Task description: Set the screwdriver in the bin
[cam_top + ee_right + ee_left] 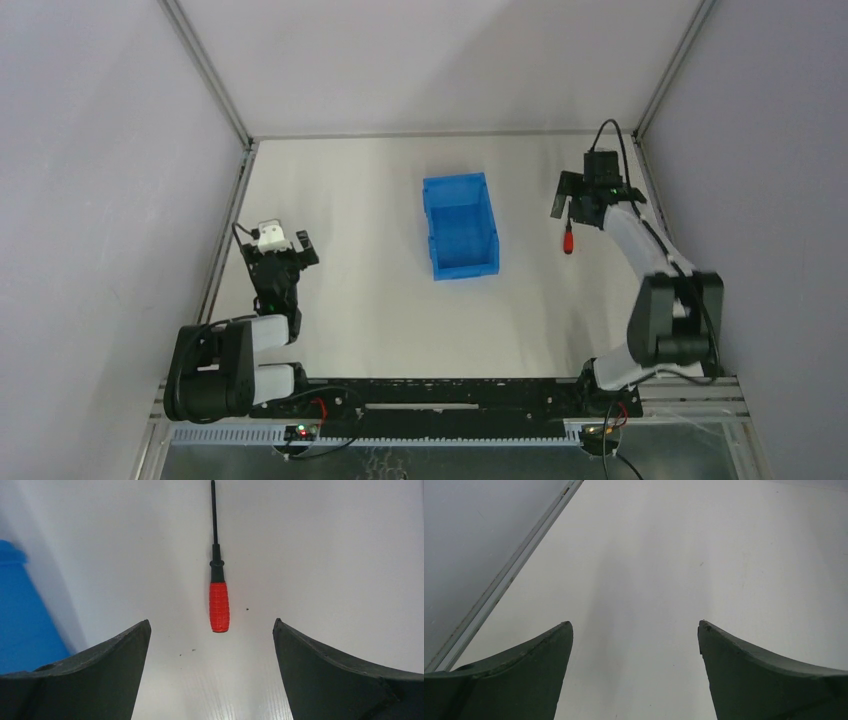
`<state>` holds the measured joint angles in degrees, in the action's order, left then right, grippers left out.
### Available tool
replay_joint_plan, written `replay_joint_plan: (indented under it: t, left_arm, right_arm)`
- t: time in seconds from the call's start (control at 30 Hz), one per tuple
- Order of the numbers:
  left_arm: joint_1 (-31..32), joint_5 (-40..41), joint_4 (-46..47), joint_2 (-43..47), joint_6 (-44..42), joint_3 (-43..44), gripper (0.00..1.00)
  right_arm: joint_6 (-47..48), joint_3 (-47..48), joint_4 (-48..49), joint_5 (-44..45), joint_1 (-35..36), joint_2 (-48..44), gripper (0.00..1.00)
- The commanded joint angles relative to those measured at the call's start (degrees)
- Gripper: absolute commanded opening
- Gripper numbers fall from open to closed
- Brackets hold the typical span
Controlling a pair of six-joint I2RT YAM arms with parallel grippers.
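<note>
The robot will next move its right gripper down over the red handle's end by the black collar point(568, 235) point(218, 587) and close it there, because the screwdriver lies below, lined up between the gripper's open fingers.
The screwdriver point(219, 607), with a red handle and a thin black shaft, lies on the white table. Its handle end is nearest my right gripper point(211, 622), and the shaft points away. That gripper is open and empty, and hovers with the handle end centred just ahead of its fingertips. In the top view the right gripper point(570, 205) is above the shaft, with the red handle point(568, 242) showing just below it. The blue bin point(460, 225) stands to its left, and a blue edge of it point(20, 625) shows in the right wrist view. My left gripper point(283, 250) point(635, 623) is open and empty over bare table.
A metal frame rail point(509, 575) runs along the table's left edge close to the left gripper. Grey walls enclose the table on the left, back and right. White table surface lies between the bin and both arms.
</note>
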<state>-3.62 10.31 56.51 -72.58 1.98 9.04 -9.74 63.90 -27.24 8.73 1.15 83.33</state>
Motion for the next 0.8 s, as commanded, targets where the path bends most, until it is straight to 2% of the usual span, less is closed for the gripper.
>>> replay_joint_plan:
  t: [0.0, 0.23, 0.4, 0.53, 0.7, 0.77]
  left_arm:
    - [0.27, 0.2, 3.74, 0.51, -0.45, 2.01, 1.0]
    - [0.25, 0.24, 3.78, 0.51, -0.4, 2.04, 1.0]
    - [0.28, 0.23, 3.76, 0.51, -0.4, 2.09, 1.0]
    - [0.27, 0.2, 3.78, 0.51, -0.4, 2.06, 1.0]
    - [0.22, 0.24, 3.78, 0.51, -0.4, 2.06, 1.0]
    - [0.26, 0.29, 3.78, 0.51, -0.4, 2.05, 1.0]
  right_arm:
    - [0.46, 5.83, -5.7, 0.11, -0.78, 9.54, 0.99]
    - [1.12, 11.34, -5.52, -2.89, -2.69, 23.19, 0.91]
    - [0.69, 11.61, -5.03, -0.99, -3.01, 27.1, 0.8]
    - [0.69, 11.6, -4.53, -0.81, -3.52, 29.42, 0.57]
    - [0.79, 11.6, -5.25, -0.96, -3.61, 29.65, 0.08]
    - [1.18, 11.67, -5.49, -1.19, -3.61, 27.47, 0.02]
